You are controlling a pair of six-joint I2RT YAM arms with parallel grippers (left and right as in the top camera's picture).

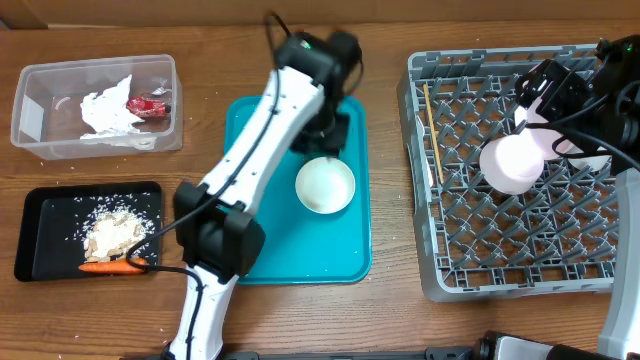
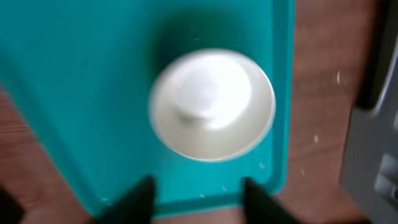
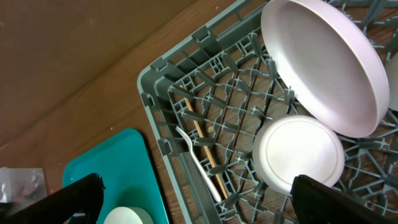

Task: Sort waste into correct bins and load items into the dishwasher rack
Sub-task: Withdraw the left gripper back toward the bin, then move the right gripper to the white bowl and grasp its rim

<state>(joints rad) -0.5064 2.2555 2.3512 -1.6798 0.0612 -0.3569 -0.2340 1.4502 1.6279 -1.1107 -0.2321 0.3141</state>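
The bowl sits upright below, so my right gripper crosses over left in the overhead view next. It comes down onto the rim of the white bowl (image 1: 325,185) opposite the rack.
A white bowl (image 1: 325,185) sits upright on the teal tray (image 1: 290,250). My left gripper (image 1: 325,135) hovers just behind it, open and empty; in the left wrist view the bowl (image 2: 211,102) lies ahead of the open fingers (image 2: 199,199). My right gripper (image 1: 535,100) is open and empty over the grey rack (image 1: 440,250). The rack (image 3: 155,93) holds a plate (image 3: 320,65) on edge, an upturned bowl (image 3: 298,155) (image 1: 515,160), a fork (image 3: 199,162) and chopsticks (image 3: 202,140) (image 1: 432,130). The right fingers (image 3: 205,202) are spread wide. A white cup partly shows in the rack.
The clear tub (image 1: 40,130) at the far left holds the napkin (image 1: 105,108) and the red wrapper (image 1: 148,103). The black tray (image 1: 40,215) below it holds food scraps (image 1: 115,232) and the carrot (image 1: 110,267). The left arm spans the teal tray.
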